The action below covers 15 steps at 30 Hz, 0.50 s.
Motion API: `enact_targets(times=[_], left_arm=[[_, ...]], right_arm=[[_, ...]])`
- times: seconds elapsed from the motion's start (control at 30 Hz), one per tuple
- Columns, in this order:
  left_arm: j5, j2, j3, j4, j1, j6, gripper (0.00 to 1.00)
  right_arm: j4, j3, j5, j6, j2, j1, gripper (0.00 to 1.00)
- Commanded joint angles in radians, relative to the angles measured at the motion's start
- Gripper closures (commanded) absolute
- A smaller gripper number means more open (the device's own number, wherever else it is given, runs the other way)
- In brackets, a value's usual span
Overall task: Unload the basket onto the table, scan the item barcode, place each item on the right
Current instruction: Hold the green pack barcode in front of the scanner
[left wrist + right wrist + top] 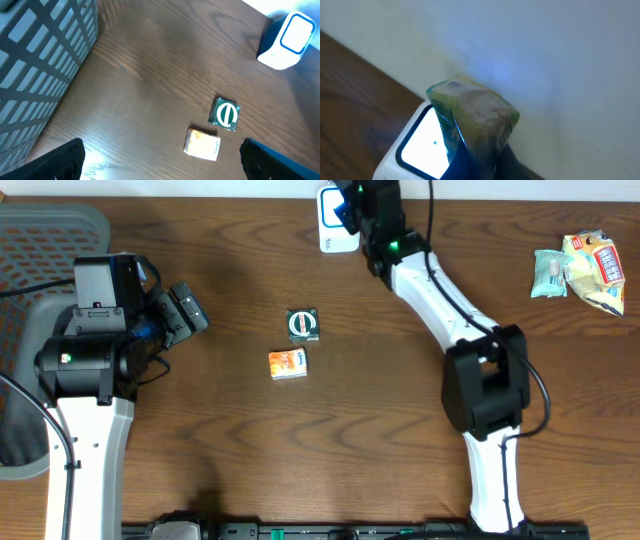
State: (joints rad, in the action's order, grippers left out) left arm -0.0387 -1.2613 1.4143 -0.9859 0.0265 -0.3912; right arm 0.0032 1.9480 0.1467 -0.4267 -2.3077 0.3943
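I need to move my right gripper off the scanner [334,232] next, to the right in the overhead view, and let go of the packet over the snack packets, because they lie gathered there.
My right gripper [352,208] is shut on a small greenish plastic packet [475,112] and holds it right over the lit window of the white barcode scanner [417,147] at the table's far edge. In the overhead view the scanner [334,232] is partly hidden under that gripper. In the right wrist view the packet covers the right gripper [481,162], whose fingers show only as dark shapes. My left gripper [190,310] hangs open over the left side of the table, nothing between its fingers [55,162].
A dark green round-logo packet [302,324] and a small orange box [288,364] lie mid-table, also seen from the left wrist as the green packet [226,114] and orange box [202,145]. Two snack packets [585,270] lie far right. A grey basket [40,240] stands at far left.
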Motion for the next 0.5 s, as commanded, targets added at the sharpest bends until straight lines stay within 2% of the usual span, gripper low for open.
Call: enact_targets(times=[0.0, 0.2, 0.47], left_arm=[[0.010, 0.001, 0.009, -0.001, 0.006, 0.013, 0.02], [0.010, 0.001, 0.009, -0.001, 0.006, 0.013, 0.02], [0.010, 0.001, 0.009, -0.001, 0.006, 0.013, 0.02]], right_arm=[[0.025, 0.014, -0.011, -0.040, -0.050, 0.005, 0.99], [0.032, 0.015, -0.020, -0.082, -0.057, 0.002, 0.99], [-0.066, 0.014, -0.078, -0.141, -0.060, -0.005, 0.99]])
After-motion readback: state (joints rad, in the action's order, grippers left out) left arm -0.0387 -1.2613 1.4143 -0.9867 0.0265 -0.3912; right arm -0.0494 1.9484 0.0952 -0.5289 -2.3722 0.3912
